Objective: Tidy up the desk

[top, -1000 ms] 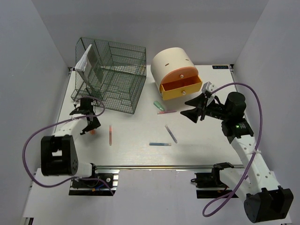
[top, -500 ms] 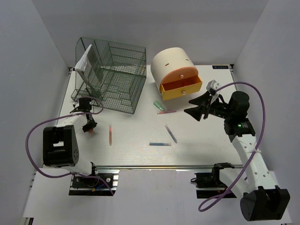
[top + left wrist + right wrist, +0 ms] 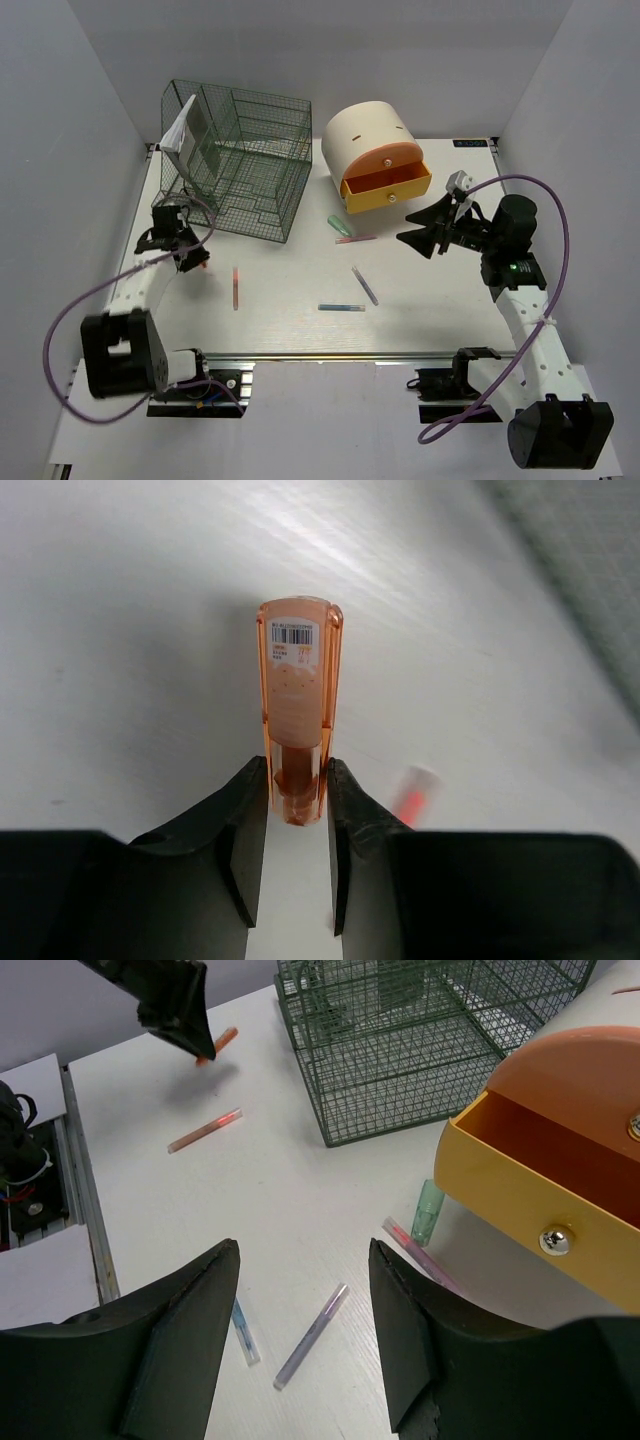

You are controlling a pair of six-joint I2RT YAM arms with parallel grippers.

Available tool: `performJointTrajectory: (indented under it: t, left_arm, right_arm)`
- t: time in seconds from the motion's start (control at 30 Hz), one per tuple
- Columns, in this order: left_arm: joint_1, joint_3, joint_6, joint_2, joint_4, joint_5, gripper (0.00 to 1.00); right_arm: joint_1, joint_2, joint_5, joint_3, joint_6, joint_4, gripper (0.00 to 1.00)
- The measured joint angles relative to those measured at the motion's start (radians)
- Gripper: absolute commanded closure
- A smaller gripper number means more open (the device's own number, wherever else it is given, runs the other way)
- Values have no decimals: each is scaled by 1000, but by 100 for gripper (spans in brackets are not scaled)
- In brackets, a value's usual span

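The left gripper lifts and swings over the yellow drawer (image 3: 383,183) next and releases the marker. The drawer stands open outward and to the gripper's right in the top view.
The white desk (image 3: 300,335) bears several loose pens. My left gripper (image 3: 188,258) is shut on one end of an orange marker (image 3: 298,695) and holds it above the desk near the left edge, in front of the wire rack. The marker also shows in the right wrist view (image 3: 222,1040). My right gripper (image 3: 420,238) is open and empty, hovering right of the yellow drawer. Below it lie a purple pen (image 3: 311,1335), a blue pen (image 3: 243,1332), a pink pen (image 3: 420,1255) and a green capped pen (image 3: 428,1212). A red pen (image 3: 236,288) lies left of centre.
A dark green wire rack (image 3: 235,160) stands at the back left with white paper (image 3: 180,130) in it. A cream round drawer unit (image 3: 370,135) at the back has its yellow drawer (image 3: 385,187) pulled open. A silver rail (image 3: 330,357) runs along the near edge.
My left gripper has moved up and back, with the orange marker now clamped in it. My right gripper has drifted slightly to the right and stayed open.
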Motion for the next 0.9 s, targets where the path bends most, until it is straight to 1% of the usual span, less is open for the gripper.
performJointTrajectory:
  t: [0.03,0.07,0.2,0.3,0.37,0.53,0.7,0.8,0.9]
  left_arm:
    - [-5,0,-2,-58,-5,51,98]
    - [-10,-1,-4,-121,-10,98,100]
    - [-27,-25,-23,-364,-25,280,100]
    - [-32,-72,-31,-528,-77,388,100]
    - [-40,-80,-30,-588,-129,460,100]
    - [-87,-91,-31,-633,-161,654,100]
    - [-148,-71,-39,-634,-95,831,100]
    - [-193,21,-39,-579,-29,887,100]
    - [-254,145,-32,-473,43,901,100]
  right_arm:
    - [-2,0,-3,0,0,0,40]
    - [-4,0,-5,0,0,0,40]
    - [-11,0,-10,0,0,0,40]
    - [-16,0,-10,0,3,2,40]
    - [-19,0,-9,0,5,3,40]
    - [-22,4,0,0,8,5,40]
    - [-53,8,34,0,6,6,40]
    - [-72,17,79,0,0,4,40]
    - [-86,37,118,0,-5,-4,40]
